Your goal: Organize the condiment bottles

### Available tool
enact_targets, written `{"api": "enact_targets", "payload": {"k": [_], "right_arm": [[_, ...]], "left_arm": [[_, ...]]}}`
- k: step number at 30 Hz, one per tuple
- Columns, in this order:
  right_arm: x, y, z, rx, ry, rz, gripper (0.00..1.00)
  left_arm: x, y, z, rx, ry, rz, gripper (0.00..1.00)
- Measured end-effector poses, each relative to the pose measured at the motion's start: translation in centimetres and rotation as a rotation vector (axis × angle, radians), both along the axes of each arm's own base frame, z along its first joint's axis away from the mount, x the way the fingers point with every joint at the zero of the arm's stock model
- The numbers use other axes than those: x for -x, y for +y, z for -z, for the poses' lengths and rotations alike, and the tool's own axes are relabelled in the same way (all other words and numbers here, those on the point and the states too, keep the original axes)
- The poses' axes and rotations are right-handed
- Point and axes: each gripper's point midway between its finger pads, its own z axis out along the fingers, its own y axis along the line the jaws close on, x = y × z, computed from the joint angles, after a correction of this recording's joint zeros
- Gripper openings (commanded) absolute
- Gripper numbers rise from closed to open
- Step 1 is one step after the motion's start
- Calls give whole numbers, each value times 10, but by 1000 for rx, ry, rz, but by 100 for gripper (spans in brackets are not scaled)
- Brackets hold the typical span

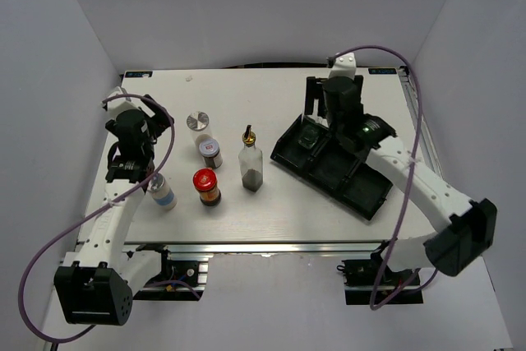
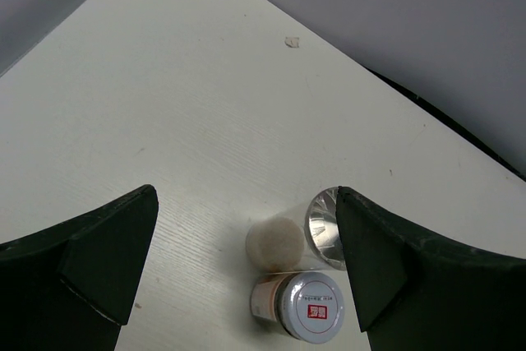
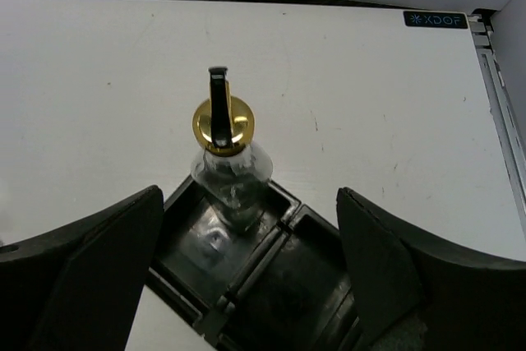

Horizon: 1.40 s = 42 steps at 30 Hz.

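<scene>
The second glass bottle stands outside the tray (image 1: 362, 191), so my right gripper needs to turn next and go back and left in the top view to that bottle's neck.
My right gripper (image 1: 320, 117) (image 3: 248, 192) hangs open over the black tray (image 1: 362, 191) (image 3: 271, 285). Just beyond its fingers, apart from them, a clear glass bottle with a gold pourer (image 1: 311, 139) (image 3: 230, 172) stands in the tray's end compartment. My left gripper (image 1: 158, 119) (image 2: 246, 195) is open above the table with nothing held. Below it stand the silver-lidded jar (image 1: 197, 121) (image 2: 325, 226) and the white-lidded jar (image 1: 211, 152) (image 2: 308, 310), side by side. On the table stand a second glass bottle (image 1: 251, 168), the red-capped jar (image 1: 206, 187) and the white blue-banded bottle (image 1: 163, 193).
The tray lies slanted at the right of the white table (image 1: 271, 219), and its two nearer compartments hold nothing. White walls close in the left, back and right. Purple cables loop off both arms.
</scene>
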Motion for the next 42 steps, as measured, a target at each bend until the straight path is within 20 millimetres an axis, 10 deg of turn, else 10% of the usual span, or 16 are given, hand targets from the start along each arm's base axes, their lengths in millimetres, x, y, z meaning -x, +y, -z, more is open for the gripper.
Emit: {"api": "enact_targets", "payload": {"k": [9, 20, 26, 37, 42], "right_arm": [[72, 15, -15, -70, 44, -325, 89], [160, 141, 77, 287, 145, -990, 89], [156, 166, 102, 311, 123, -1050, 90], [135, 203, 53, 124, -135, -1016, 84], [121, 215, 65, 109, -120, -973, 69]], "left_arm": [[-5, -24, 19, 59, 63, 118, 98], [-2, -92, 41, 101, 124, 295, 98], [1, -85, 33, 97, 99, 253, 98], [2, -84, 29, 116, 103, 236, 98], [1, -84, 29, 125, 101, 234, 98]]}}
